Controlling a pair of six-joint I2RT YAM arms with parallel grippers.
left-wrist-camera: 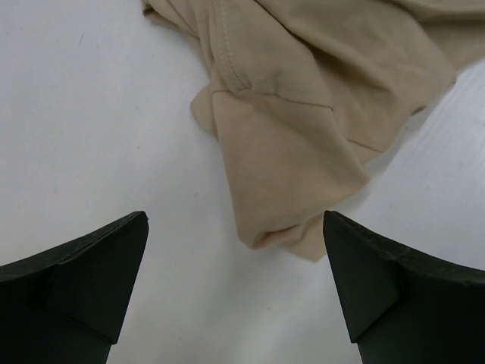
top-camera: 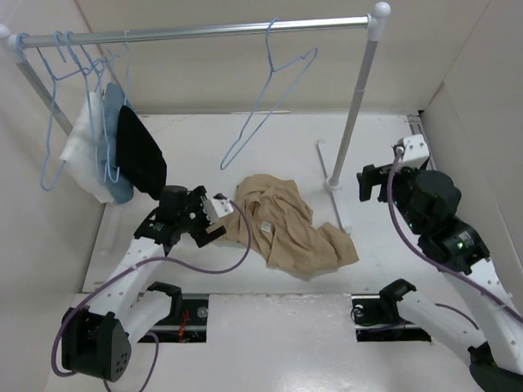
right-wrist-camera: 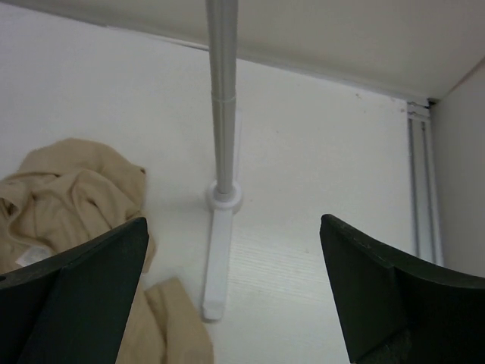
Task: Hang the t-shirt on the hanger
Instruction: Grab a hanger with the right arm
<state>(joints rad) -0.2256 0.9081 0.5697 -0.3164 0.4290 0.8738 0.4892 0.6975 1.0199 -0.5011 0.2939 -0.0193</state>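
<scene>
My right gripper rises next and swings to the left in the top view onto the hanger's near arm (top-camera: 263,92), as that hanger hangs alone and bare.
The tan t-shirt (top-camera: 282,224) lies crumpled on the white table, a small white label showing near its neck. It also shows in the left wrist view (left-wrist-camera: 303,98) and in the right wrist view (right-wrist-camera: 68,197). A light-blue wire hanger (top-camera: 270,98) hangs alone on the rail at centre. My left gripper (top-camera: 219,219) is open and empty at the shirt's left edge, its jaws wide just short of a folded corner (left-wrist-camera: 235,220). My right gripper (top-camera: 372,184) is open and empty beside the rack's right post (right-wrist-camera: 235,224).
A metal rail (top-camera: 204,31) spans the back on two posts; the right post (top-camera: 355,106) stands on a white foot (right-wrist-camera: 217,258). Several blue hangers (top-camera: 69,73), white and blue cloths (top-camera: 94,155) and a black garment (top-camera: 140,151) hang at the left. White walls enclose the table.
</scene>
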